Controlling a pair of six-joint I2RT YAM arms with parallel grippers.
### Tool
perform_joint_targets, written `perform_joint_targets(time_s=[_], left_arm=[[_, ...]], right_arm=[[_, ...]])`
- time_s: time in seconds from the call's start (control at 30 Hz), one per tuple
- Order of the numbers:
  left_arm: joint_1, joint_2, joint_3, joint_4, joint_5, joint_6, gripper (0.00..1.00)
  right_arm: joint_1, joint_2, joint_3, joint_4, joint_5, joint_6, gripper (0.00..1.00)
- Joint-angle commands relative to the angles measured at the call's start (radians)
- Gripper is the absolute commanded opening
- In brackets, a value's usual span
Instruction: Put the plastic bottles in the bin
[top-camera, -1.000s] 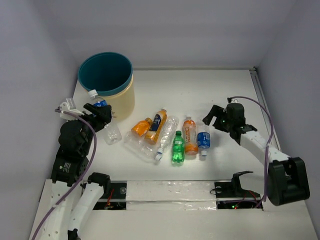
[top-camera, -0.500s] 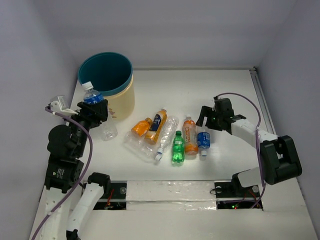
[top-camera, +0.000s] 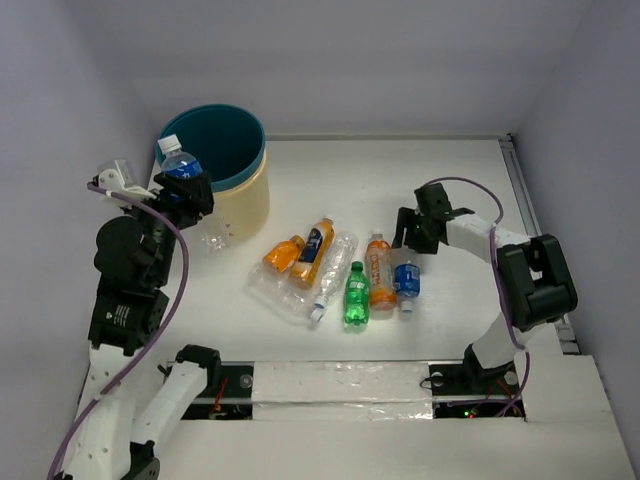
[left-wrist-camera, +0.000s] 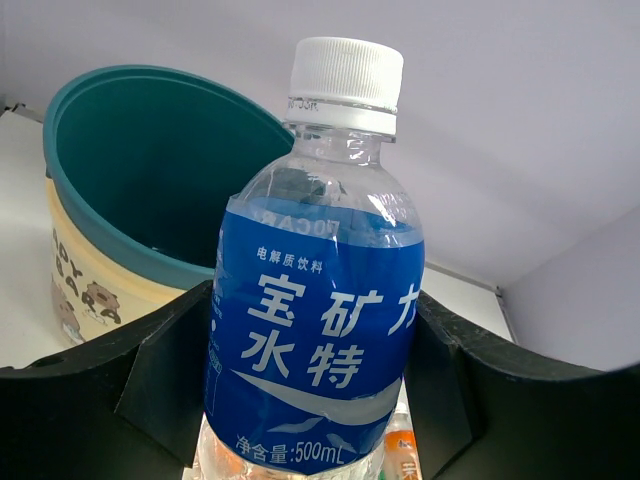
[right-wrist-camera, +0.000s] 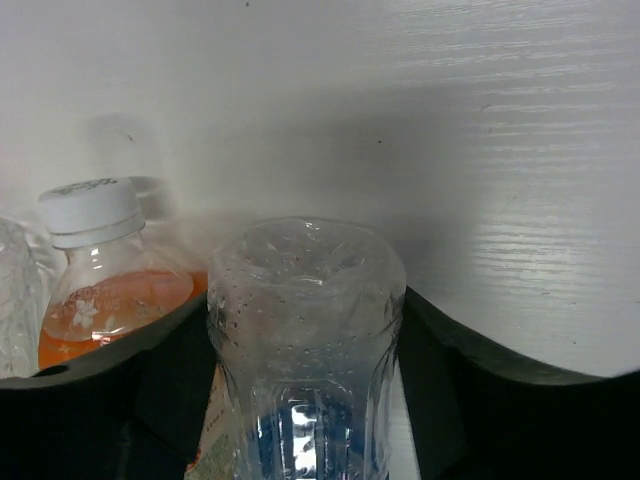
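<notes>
The clear bottle hangs beside the bin's rim. My left gripper should next carry the bottle outward over the bin's opening (top-camera: 213, 146) (left-wrist-camera: 165, 172) and let go of it.
My left gripper (top-camera: 187, 190) is shut on a clear bottle with a blue label (top-camera: 183, 168) and holds it upright beside the left rim of the teal-and-cream bin (top-camera: 240, 195). The left wrist view shows that bottle (left-wrist-camera: 320, 250) between my fingers (left-wrist-camera: 315, 310), with the bin (left-wrist-camera: 130, 170) behind it. My right gripper (top-camera: 413, 238) is low on the table, shut on the base of a lying blue-labelled bottle (top-camera: 406, 278). That base (right-wrist-camera: 300, 270) fills the gap between the jaws (right-wrist-camera: 303, 305). Several more bottles lie in a row, among them a green one (top-camera: 357, 295).
An orange bottle (top-camera: 380, 270) lies right beside the lying blue-labelled bottle and also shows in the right wrist view (right-wrist-camera: 110, 290). Two orange bottles (top-camera: 300, 250) and crushed clear ones (top-camera: 285, 292) lie left of the green one. Walls enclose the table on three sides.
My left gripper has lifted the blue-labelled bottle up and back, level with the bin's rim. My right gripper has moved left and down onto the base of the rightmost bottle.
</notes>
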Motion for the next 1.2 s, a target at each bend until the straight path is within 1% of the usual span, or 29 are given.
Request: perform_joint_targets(time_s=[0.0,0.1,0.13,0.17,0.27,0.4,0.47,0.53,0.57,0.6,0.63,0.67,0.7,0.73,0.77,0.8,0.83,0.87,0.9,0.97,1.0,1.07,1.1,1.13,1.17], left_arm=[[-0.004,0.042,0.051,0.087,-0.021,0.010,0.53],[-0.004,0.097,0.077,0.099,-0.061,0.013,0.53],[-0.004,0.111,0.098,0.104,-0.075,0.016,0.53],[-0.004,0.128,0.106,0.122,-0.089,0.016,0.53],[-0.004,0.215,0.147,0.150,-0.136,-0.001,0.53],[-0.004,0.306,0.233,0.190,-0.199,-0.021,0.53],[-0.004,0.367,0.264,0.217,-0.242,-0.015,0.53],[-0.004,0.418,0.318,0.231,-0.319,0.004,0.53],[-0.004,0.466,0.336,0.242,-0.343,0.010,0.53],[-0.004,0.491,0.355,0.251,-0.386,0.031,0.53],[-0.004,0.511,0.379,0.263,-0.414,0.048,0.53],[-0.004,0.552,0.385,0.315,-0.443,0.064,0.53],[-0.004,0.574,0.390,0.338,-0.502,0.096,0.53],[-0.004,0.594,0.401,0.361,-0.529,0.119,0.53],[-0.004,0.634,0.402,0.427,-0.552,0.148,0.53],[-0.004,0.657,0.405,0.456,-0.596,0.174,0.53],[-0.004,0.680,0.416,0.482,-0.619,0.235,0.53],[-0.004,0.706,0.425,0.525,-0.641,0.263,0.53],[-0.004,0.756,0.436,0.536,-0.677,0.286,0.53],[-0.004,0.798,0.462,0.561,-0.699,0.344,0.53],[-0.004,0.827,0.467,0.561,-0.704,0.346,0.54],[-0.004,0.838,0.459,0.575,-0.693,0.338,0.66],[-0.004,0.841,0.456,0.570,-0.663,0.328,0.72],[-0.004,0.840,0.457,0.560,-0.646,0.312,0.84],[0.008,0.840,0.465,0.532,-0.623,0.297,0.89]], right_arm=[[0.018,0.002,0.033,-0.032,0.028,-0.013,0.64],[0.018,-0.042,0.010,-0.009,0.037,-0.008,0.55],[0.018,-0.085,0.001,-0.011,0.037,-0.002,0.53],[0.018,-0.111,-0.002,-0.017,0.079,0.001,0.52],[0.018,-0.234,-0.008,-0.029,0.119,0.006,0.50],[0.018,-0.396,-0.024,-0.012,0.106,0.018,0.47],[0.018,-0.485,-0.027,0.003,0.080,0.020,0.47],[0.030,-0.535,-0.022,0.012,0.049,0.029,0.47],[0.030,-0.555,-0.016,0.024,-0.004,0.033,0.47],[0.050,-0.587,-0.002,0.030,-0.023,0.037,0.47],[0.070,-0.598,0.010,0.037,-0.034,0.038,0.47],[0.119,-0.602,0.025,0.031,-0.026,0.040,0.47],[0.148,-0.608,0.040,0.027,-0.015,0.046,0.48],[0.176,-0.610,0.069,0.026,-0.005,0.050,0.48],[0.226,-0.612,0.080,0.035,0.009,0.055,0.48],[0.247,-0.612,0.090,0.046,0.009,0.063,0.48],[0.266,-0.612,0.105,0.058,0.008,0.079,0.48],[0.283,-0.609,0.113,0.087,-0.003,0.087,0.48],[0.315,-0.604,0.122,0.101,-0.005,0.093,0.48],[0.346,-0.576,0.165,0.132,-0.003,0.110,0.48],[0.362,-0.561,0.185,0.136,0.006,0.115,0.48],[0.400,-0.511,0.261,0.153,0.026,0.122,0.47],[0.411,-0.491,0.290,0.162,0.028,0.129,0.47],[0.420,-0.471,0.321,0.170,0.025,0.132,0.47],[0.434,-0.448,0.355,0.191,0.021,0.135,0.47]])
